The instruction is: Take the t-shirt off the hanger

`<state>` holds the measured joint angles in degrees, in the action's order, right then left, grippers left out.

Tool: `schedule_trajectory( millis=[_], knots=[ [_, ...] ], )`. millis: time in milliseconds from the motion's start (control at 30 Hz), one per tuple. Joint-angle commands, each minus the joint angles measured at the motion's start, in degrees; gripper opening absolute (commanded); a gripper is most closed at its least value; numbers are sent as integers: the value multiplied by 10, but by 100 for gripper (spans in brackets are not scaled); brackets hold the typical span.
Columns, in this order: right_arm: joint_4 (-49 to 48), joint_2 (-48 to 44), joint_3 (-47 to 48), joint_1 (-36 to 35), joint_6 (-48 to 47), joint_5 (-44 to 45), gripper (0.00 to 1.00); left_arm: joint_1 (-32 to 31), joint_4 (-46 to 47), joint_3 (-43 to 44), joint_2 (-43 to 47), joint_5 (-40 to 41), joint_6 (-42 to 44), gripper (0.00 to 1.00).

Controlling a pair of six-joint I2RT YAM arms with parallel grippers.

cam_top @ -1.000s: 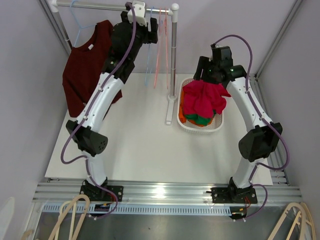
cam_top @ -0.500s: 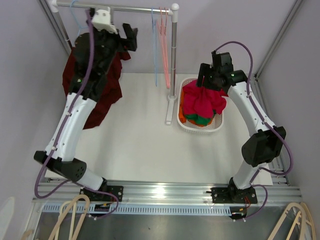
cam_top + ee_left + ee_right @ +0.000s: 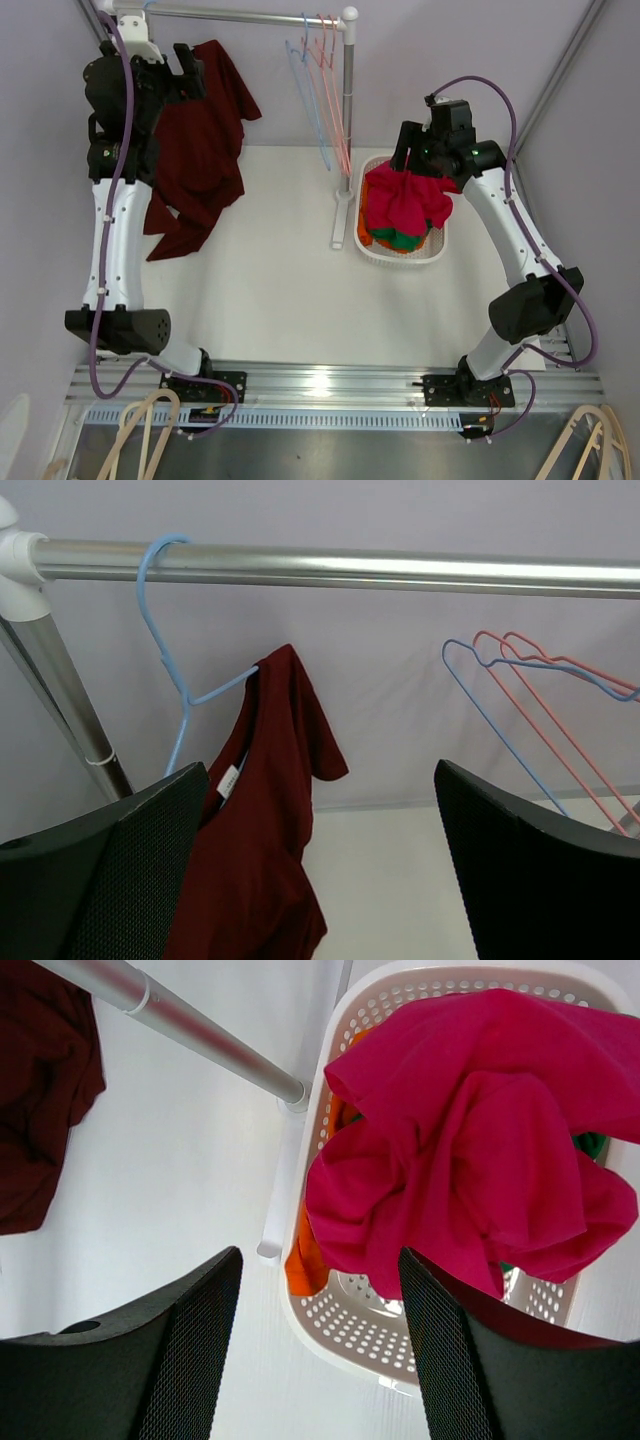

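Observation:
I will next move my left gripper outward and sideways onto the hanger's neck [image 3: 184,693], because the hanger hangs outward of it and to its left in the left wrist view.
A dark red t-shirt [image 3: 205,150] hangs bunched from a light blue hanger [image 3: 165,630] hooked on the steel rail [image 3: 350,568] at its left end. In the left wrist view the t-shirt [image 3: 260,830] clings to the hanger's right arm. The hanger's left arm is bare, and the neck label shows. My left gripper [image 3: 188,70] is raised by the rail and is open. The t-shirt hangs just inside its left finger [image 3: 100,880], not gripped. My right gripper [image 3: 410,150] is open and empty above the basket.
A white basket [image 3: 400,255] holds a pink shirt [image 3: 405,200] over orange and green clothes, right of the rack's post [image 3: 345,130]. Three empty blue and pink hangers [image 3: 325,80] swing at the rail's right end. Grey walls stand close on both sides.
My left arm has swung from the rail's middle to its far left end. The t-shirt hangs about as it did before. The right gripper has barely moved.

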<state>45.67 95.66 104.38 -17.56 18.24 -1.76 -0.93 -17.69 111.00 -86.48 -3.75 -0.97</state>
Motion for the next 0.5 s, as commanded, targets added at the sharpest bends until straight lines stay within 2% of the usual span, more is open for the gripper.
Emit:
schedule_trajectory(
  millis=[0, 133, 467],
  knots=[
    [6, -30, 17, 0, -14, -20, 68, 36, -15, 43, -25, -40, 11, 99],
    [14, -28, 24, -2, -15, -32, 69, 83, -15, 57, -52, -94, -21, 99],
    [-23, -71, -32, -11, -12, -31, 69, 104, -25, 156, -150, -133, -25, 98]
  ],
)
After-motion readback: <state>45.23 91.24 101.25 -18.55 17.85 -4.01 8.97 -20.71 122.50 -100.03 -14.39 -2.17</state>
